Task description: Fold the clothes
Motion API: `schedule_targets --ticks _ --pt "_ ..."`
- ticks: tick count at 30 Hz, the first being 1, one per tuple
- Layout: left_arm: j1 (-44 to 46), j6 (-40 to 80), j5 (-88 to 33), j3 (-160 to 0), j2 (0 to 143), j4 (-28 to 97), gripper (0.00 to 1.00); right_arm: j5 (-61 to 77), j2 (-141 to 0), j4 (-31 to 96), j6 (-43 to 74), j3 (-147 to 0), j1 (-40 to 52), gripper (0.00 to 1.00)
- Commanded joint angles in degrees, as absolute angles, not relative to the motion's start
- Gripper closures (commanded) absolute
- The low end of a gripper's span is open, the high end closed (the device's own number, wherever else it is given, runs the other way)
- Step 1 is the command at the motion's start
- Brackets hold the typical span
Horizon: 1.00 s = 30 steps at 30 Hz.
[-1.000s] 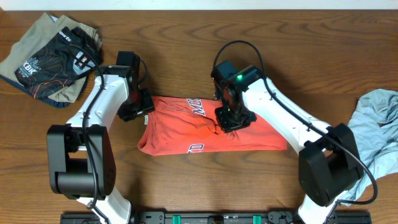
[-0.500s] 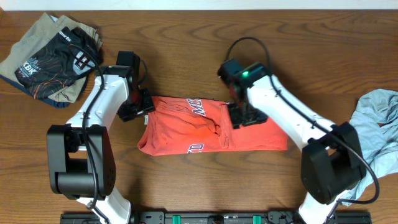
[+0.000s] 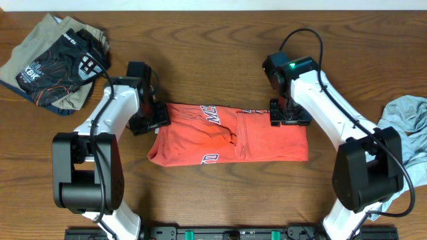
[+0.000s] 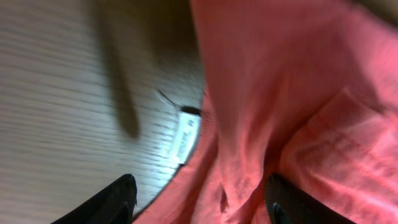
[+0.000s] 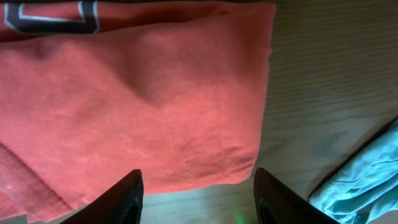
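Note:
I need to lower my left gripper next onto the raised fold of red fabric [image 4: 239,177] beside the white label [image 4: 183,138] and close it, because that fold stands up between the gripper's open fingers.
The clothes are a coral-red T-shirt [image 3: 227,137] lying as a flat folded strip mid-table, and a pale blue-grey garment [image 3: 405,130] crumpled at the right edge. My left gripper [image 3: 153,119] hovers over the shirt's upper left end. Its jaws stand open, with the shirt's edge [image 4: 249,124] and a white label [image 4: 183,138] below and nothing pinched. My right gripper [image 3: 289,113] is open over the shirt's upper right end. In the right wrist view the shirt's corner [image 5: 155,112] lies flat between and beyond the fingers [image 5: 124,196]. The blue-grey garment [image 5: 360,186] shows at the lower right.
A pile of other folded clothes [image 3: 57,63], khaki and dark printed, sits at the back left corner. Bare wooden table [image 3: 220,60] surrounds the shirt. The arms' bases [image 3: 213,233] stand at the front edge.
My right gripper has opened and moved from the shirt's middle to its upper right end. The left gripper has opened wider and shifted slightly. The shirt lies flatter.

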<state>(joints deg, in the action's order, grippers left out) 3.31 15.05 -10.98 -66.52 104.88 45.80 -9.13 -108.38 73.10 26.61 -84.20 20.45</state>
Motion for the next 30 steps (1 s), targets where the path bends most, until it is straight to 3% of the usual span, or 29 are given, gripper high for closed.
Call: schedule_targets --ticks 1,7,10,14,23,30 --pt "3.2 11.2 -17.8 -62.8 105.2 43.5 0.33 -10.3 -108.7 73.0 27.8 -84.6 20.1 0.45" --pt "3.2 8.6 -25.3 -58.9 106.8 39.6 0.35 -10.5 -108.7 72.8 27.8 -84.6 20.1 0.44" --pt "3.2 8.6 -25.0 -58.8 107.1 39.4 0.54 -10.5 -108.7 72.9 27.8 -84.6 20.1 0.44" --pt "3.2 8.6 -23.3 -58.8 107.0 36.9 0.94 -10.5 -108.7 72.9 27.5 -84.6 19.9 0.44" --pt "-0.7 12.0 -5.5 -64.9 106.1 37.6 0.94 -14.2 -108.6 75.2 25.5 -84.6 15.2 0.43" --pt "-10.6 13.4 -3.8 -74.3 104.9 39.7 0.94 -14.1 -108.6 75.4 21.5 -84.6 8.8 0.42"
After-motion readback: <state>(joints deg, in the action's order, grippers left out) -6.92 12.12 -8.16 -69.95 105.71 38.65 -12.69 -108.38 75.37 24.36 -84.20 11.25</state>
